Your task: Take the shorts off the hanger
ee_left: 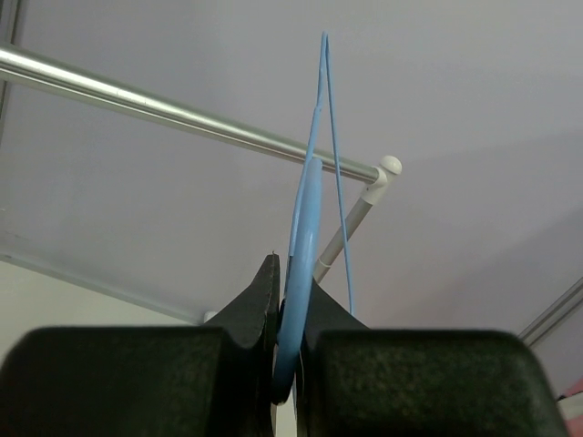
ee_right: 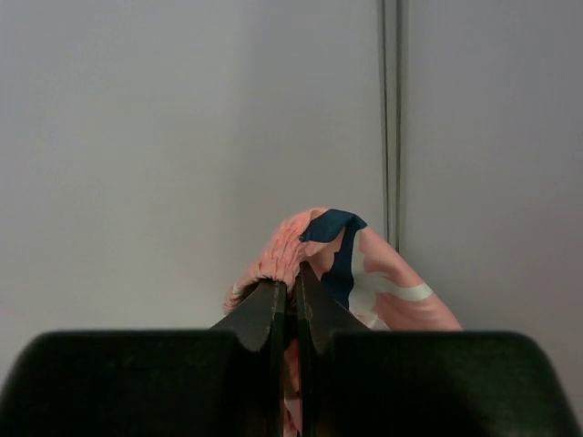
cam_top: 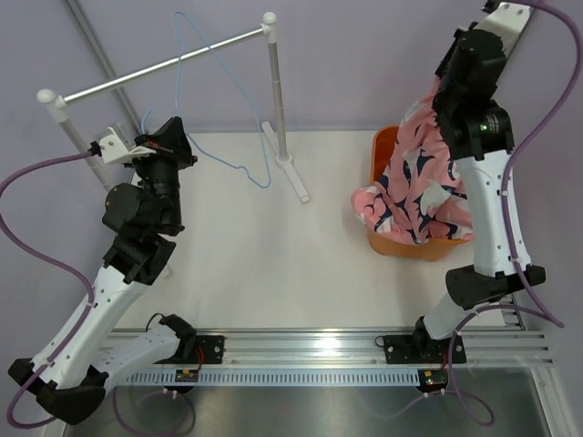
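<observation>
The right gripper tilts its fingers down next, lowers the shorts' held edge inside and then releases. The orange basket's opening [cam_top: 399, 171] lies below and cloth overhangs the basket's rim.
The light-blue wire hanger [cam_top: 221, 100] is held up near the silver rail [cam_top: 164, 64] and is bare. My left gripper [cam_top: 164, 138] is shut on the hanger near its hook; in the left wrist view the blue wire [ee_left: 305, 237] runs up between the black fingers [ee_left: 255, 309]. My right gripper [cam_top: 453, 86] is shut on a fold of the pink shorts [cam_top: 414, 187] and holds them up over the orange basket [cam_top: 387, 146]. The shorts' lower part drapes into the basket and over its front rim. In the right wrist view the pink fabric [ee_right: 310, 250] bunches over the shut fingertips.
The clothes rail stands on two white posts, one at the left [cam_top: 55, 105] and one in the middle [cam_top: 276, 82] with a white foot [cam_top: 296, 177] on the table. A metal track [cam_top: 319, 350] runs along the table's near edge.
</observation>
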Controlling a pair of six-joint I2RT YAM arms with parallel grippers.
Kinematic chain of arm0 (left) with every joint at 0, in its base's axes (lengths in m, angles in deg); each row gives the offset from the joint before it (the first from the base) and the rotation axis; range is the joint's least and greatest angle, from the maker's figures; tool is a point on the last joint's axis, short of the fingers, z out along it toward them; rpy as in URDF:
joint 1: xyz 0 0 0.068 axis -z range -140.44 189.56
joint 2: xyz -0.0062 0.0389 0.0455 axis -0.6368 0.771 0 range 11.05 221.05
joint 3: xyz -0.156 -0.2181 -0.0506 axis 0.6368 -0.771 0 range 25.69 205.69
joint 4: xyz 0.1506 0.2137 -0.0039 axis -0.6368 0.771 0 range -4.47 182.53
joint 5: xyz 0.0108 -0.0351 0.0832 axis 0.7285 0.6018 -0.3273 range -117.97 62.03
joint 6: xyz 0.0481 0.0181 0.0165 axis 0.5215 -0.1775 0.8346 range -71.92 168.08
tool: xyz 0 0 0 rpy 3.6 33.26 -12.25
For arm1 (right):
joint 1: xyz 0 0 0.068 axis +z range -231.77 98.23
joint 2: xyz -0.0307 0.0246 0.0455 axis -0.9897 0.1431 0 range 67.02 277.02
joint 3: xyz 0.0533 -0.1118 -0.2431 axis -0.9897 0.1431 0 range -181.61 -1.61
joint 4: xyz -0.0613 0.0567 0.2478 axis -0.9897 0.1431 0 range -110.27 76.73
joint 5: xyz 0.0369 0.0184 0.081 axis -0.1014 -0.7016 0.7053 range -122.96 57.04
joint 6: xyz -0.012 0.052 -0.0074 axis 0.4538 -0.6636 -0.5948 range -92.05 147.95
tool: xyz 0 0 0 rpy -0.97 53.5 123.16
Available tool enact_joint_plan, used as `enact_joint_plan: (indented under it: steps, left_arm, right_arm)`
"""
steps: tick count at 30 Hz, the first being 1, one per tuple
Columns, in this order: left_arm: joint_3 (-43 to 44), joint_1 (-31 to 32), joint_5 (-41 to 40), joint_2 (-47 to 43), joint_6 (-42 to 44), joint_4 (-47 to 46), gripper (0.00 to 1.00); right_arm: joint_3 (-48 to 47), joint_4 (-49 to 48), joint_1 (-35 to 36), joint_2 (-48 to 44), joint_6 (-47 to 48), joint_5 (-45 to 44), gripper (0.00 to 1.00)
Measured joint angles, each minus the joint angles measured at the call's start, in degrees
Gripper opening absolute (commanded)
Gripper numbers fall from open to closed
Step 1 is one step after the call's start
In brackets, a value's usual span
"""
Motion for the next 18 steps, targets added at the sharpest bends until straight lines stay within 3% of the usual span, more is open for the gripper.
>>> enact_joint_plan:
  steps: [6, 14, 18]
  left_arm:
    - [-0.9, 0.0, 0.83, -0.02, -0.2, 0.28, 0.0]
    - [-1.25, 0.0, 2.27, -1.99, -0.48, 3.23, 0.0]
    - [-1.36, 0.0, 2.91, -3.67, -1.03, 5.81, 0.0]
  right_arm:
    - [13.29, 6.93, -1.27, 1.31, -9.16, 6.03, 0.0]
    - [40.57, 8.15, -3.21, 1.51, -20.06, 12.15, 0.0]
    - [47.91, 8.11, -3.87, 1.66, -23.52, 16.04, 0.0]
